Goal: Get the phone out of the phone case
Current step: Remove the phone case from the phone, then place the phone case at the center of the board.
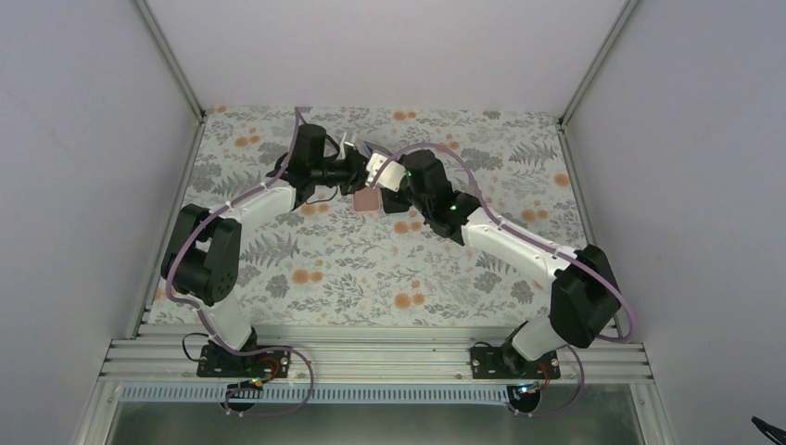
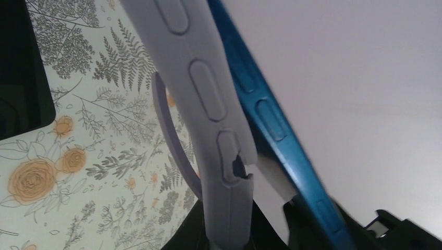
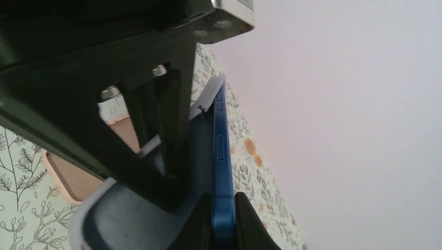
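Observation:
Next, my left gripper goes left in the top view and down to release the case on the tablecloth (image 1: 333, 203) beside the pink object, since the phone is partly out.
Both grippers meet above the back middle of the table. The blue phone (image 2: 276, 125) stands on edge, partly peeled out of the grey-lavender phone case (image 2: 208, 104). A gap shows between the two in the left wrist view. My left gripper (image 2: 229, 237) is shut on the case's lower edge. My right gripper (image 3: 223, 224) is shut on the phone's edge (image 3: 222, 156), with the case (image 3: 120, 208) to its left. In the top view the left gripper (image 1: 348, 170) and right gripper (image 1: 380, 173) are almost touching, and the phone and case are mostly hidden between them.
A flat pink rectangular object (image 1: 368, 200) lies on the floral tablecloth (image 1: 371, 269) just below the grippers; it also shows in the right wrist view (image 3: 68, 179). The white back wall (image 1: 389, 56) stands close behind the grippers. Metal frame posts (image 1: 171, 60) stand at the back corners.

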Robot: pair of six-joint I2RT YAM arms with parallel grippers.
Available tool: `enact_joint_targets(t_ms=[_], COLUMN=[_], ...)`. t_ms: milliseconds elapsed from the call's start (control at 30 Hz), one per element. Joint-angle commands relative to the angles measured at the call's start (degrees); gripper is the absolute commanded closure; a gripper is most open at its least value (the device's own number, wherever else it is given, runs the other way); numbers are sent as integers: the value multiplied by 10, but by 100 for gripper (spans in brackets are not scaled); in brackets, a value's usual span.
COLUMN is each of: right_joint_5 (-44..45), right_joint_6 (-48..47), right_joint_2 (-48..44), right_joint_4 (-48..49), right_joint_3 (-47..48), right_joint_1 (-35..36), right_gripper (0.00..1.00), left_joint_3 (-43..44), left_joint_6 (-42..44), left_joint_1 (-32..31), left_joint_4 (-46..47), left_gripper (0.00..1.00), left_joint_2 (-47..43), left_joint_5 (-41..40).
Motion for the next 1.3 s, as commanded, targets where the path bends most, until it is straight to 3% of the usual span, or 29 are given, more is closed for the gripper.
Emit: enact_joint_targets(t_ms=[0,367,700,1033,1267], right_joint_5=[26,20,-35,-41,-47], right_joint_6=[42,49,128,172,191], right_joint_2=[-14,-22,-54,-98,-108], right_joint_4=[19,-3,-83,-116,-120], right_joint_3=[65,104,139,107,100], right_joint_1=[-20,-41,-72,-94,-105], right_gripper=[96,96,96,96,96], left_joint_3=[-4,-5,0,3,-30], left_joint_6=[67,98,144,297,383], left_joint_1=[-10,-10,-7,34,104], left_joint_4=[-57,-97,-129,-144,-156], left_gripper=[98,98,98,98,98], left_joint_2=[-12,-3,-6,-48,-82], left_joint_5=[-12,-55,-93,-104,-39])
